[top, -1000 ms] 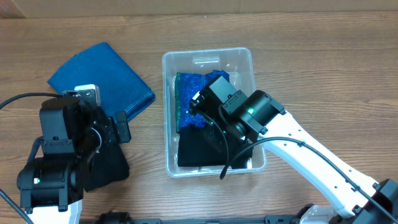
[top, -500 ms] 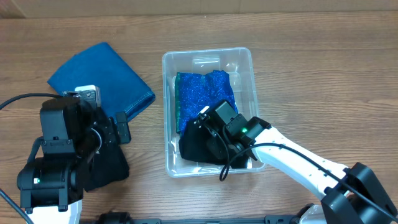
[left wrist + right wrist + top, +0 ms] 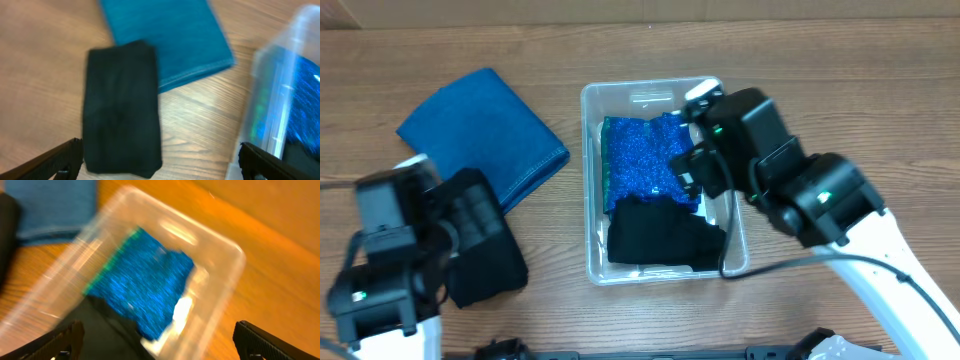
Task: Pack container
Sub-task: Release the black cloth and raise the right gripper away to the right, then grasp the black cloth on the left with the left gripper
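Observation:
I will next move my left gripper down, turn it and pinch the loose black cloth's long edge away from the container [image 3: 588,190], because bare wood borders that edge.
The clear container [image 3: 588,190] stands mid-table. Inside it a glittery blue cloth [image 3: 642,160] fills the far part and a black cloth [image 3: 660,238] lies at the near end. My right gripper [image 3: 160,345] hangs open above the container [image 3: 235,255], with nothing between its fingers; the blue cloth [image 3: 142,282] and black cloth [image 3: 100,330] lie below it. My left gripper [image 3: 160,167] is open over a second folded black cloth [image 3: 122,105] on the table, left of the container [image 3: 280,100]. This cloth [image 3: 485,250] lies beside the left arm [image 3: 390,250].
A folded blue denim cloth [image 3: 480,135] lies on the wooden table at the far left, its corner touching the loose black cloth. The right arm [image 3: 800,190] reaches over the container's right side. Both wrist views are blurred.
My right gripper opened, left the black cloth in the container's near end, and rose back toward the far right corner. The left arm shifted a little to the left.

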Robot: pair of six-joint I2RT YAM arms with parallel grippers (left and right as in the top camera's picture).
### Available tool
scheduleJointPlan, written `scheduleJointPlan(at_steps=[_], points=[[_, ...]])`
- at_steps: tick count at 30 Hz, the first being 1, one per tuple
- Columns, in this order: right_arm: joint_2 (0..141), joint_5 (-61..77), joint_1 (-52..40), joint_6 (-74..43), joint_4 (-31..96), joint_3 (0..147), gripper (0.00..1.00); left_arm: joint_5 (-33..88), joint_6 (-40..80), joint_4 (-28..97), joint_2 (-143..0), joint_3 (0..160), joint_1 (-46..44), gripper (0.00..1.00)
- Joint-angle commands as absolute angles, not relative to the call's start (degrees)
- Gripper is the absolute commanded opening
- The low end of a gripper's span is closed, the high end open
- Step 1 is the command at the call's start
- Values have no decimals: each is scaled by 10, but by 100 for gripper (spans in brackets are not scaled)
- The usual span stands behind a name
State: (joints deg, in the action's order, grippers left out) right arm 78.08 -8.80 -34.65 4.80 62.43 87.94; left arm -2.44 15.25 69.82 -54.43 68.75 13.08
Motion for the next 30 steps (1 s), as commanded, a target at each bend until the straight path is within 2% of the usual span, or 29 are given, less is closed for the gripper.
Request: scheduleJointPlan(at_steps=[1, 3, 6, 11, 13, 18, 24, 27, 28, 30], points=[[785, -103, -259, -2, 658, 885, 100, 29, 197, 737, -542, 698, 316, 100], [785, -68, -189, -35, 665, 885, 100, 106, 178, 740, -543, 693, 456, 100], [785, -30, -149, -35, 666, 885, 100, 136, 177, 699, -552, 643, 516, 100], [785, -28, -145, -35, 670, 884, 100, 200, 113, 535, -598, 424, 519, 100], [785, -28, -145, -35, 670, 884, 100, 198, 106, 493, -639, 385, 520, 100], [785, -28, -145, -35, 670, 884, 100, 130, 101, 431, -731, 381, 522, 100], [791, -28, -145, -35, 670, 884, 100, 140, 103, 388, -832, 380, 521, 100], [798, -28, -145, -35, 670, 884, 100, 196, 82, 364, -886, 380, 521, 100], [799, -28, -145, -35, 670, 884, 100, 232, 62, 361, -900, 380, 521, 97], [800, -28, -145, -35, 670, 884, 100, 282, 45, 360, -919, 380, 521, 82]])
